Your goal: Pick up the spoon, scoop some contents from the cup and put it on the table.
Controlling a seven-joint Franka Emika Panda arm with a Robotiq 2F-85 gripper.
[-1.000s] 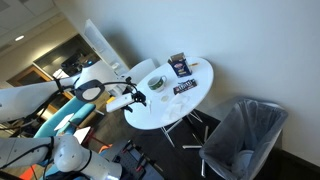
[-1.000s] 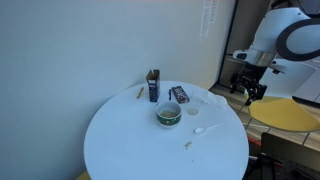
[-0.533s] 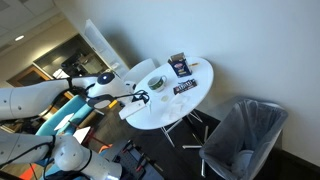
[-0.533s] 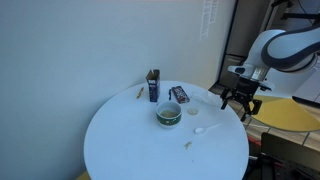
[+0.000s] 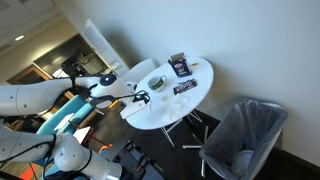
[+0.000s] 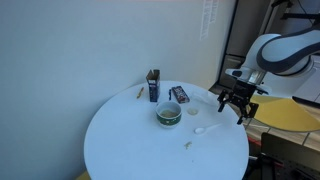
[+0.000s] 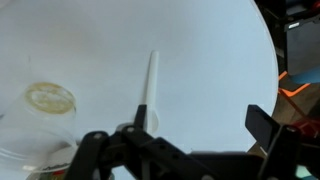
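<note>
The gripper comes down outward next until its open fingers straddle the spoon's handle (image 6: 205, 128) (image 7: 150, 99) beside the spoon's bowl, since the spoon lies flat below and outward of it.
The small pale cup (image 6: 168, 115) with a dark green band stands near the middle of the round white table (image 6: 130, 150); it also shows in an exterior view (image 5: 157, 83). A white spoon (image 6: 205, 127) lies flat on the table beside the cup. In the wrist view the spoon (image 7: 150, 85) lies just ahead of the jaws, its bowl nearest them. My gripper (image 6: 238, 105) hovers over the table's edge, just beyond the spoon, open and empty. It is seen wide open in the wrist view (image 7: 180, 135) and also shows in an exterior view (image 5: 140, 97).
An upright dark box (image 6: 153, 85) and a flat dark packet (image 6: 179, 94) stand behind the cup. A small crumb pile (image 6: 187, 145) lies on the table. A grey trash bin (image 5: 245, 135) stands beside the table. A pale ring (image 7: 50, 97) shows left of the spoon.
My arm has swung in from beside the table and come down, so the open gripper now hangs over the table edge near the spoon. Nothing on the table has moved.
</note>
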